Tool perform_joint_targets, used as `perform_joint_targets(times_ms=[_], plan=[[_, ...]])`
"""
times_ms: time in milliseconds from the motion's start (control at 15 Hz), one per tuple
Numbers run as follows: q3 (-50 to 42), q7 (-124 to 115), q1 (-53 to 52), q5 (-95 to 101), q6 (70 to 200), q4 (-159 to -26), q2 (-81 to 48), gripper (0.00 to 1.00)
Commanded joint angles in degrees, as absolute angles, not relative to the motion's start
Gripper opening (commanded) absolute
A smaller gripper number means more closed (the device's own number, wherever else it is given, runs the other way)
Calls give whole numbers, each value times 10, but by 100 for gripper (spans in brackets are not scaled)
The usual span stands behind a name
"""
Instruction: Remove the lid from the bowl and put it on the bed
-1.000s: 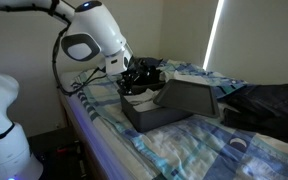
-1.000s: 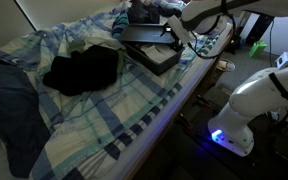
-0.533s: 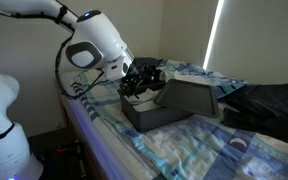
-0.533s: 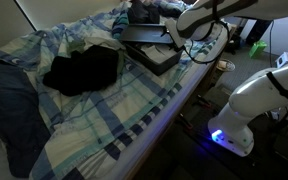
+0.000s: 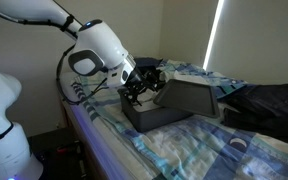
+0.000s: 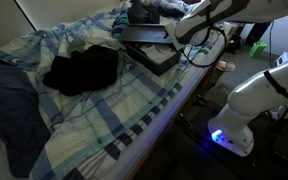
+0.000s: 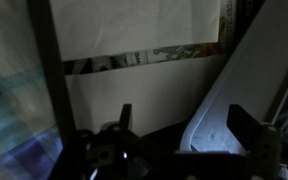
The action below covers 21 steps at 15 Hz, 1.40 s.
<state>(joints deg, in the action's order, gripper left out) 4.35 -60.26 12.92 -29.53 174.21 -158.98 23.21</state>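
I need to tilt my gripper upward toward the lid's raised edge (image 5: 164, 89) (image 7: 197, 120) next and close its fingers around that edge, because the pale edge already slants between them.
The bowl (image 5: 154, 117) is a dark grey rectangular box on the bed (image 5: 174, 150), which has a blue and white patchwork quilt. The bowl also shows in an exterior view (image 6: 159, 57). The lid (image 5: 194, 98), a flat grey panel, stands tilted up at the bowl's far side. My gripper (image 5: 146, 84) hovers over the bowl's open top, close to the lid's raised edge. In the wrist view the gripper (image 7: 187, 128) has its two dark fingers wide apart, and the lid's pale slanted edge (image 7: 224, 105) lies between them, nearer one finger. It grips nothing.
A rumpled black garment (image 6: 82, 70) lies on the quilt beside the bowl; it shows too in an exterior view (image 5: 269, 105). The bed's purple-lit side edge (image 6: 174, 110) runs along the robot's base (image 6: 246, 110). A bright window strip (image 5: 216, 35) stands behind.
The arm and gripper have shifted a little toward the tilted lid and slightly lower over the bowl. The lid and bowl have not moved.
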Motion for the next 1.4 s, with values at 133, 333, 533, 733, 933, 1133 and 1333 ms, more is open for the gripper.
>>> perform_joint_targets(times_ms=[133, 333, 533, 733, 933, 1133, 1333], plan=[[73, -614, 156, -316, 1801, -1590, 206, 49], [79, -611, 160, -324, 1818, -1590, 199, 27], [94, -621, 172, -322, 1828, -1589, 202, 5], [99, -622, 174, -333, 1846, -1591, 211, 7], [98, -621, 175, -345, 1871, -1596, 227, 5], [86, -625, 171, -351, 1891, -1597, 252, 5], [78, -626, 175, -359, 1901, -1586, 266, 4]])
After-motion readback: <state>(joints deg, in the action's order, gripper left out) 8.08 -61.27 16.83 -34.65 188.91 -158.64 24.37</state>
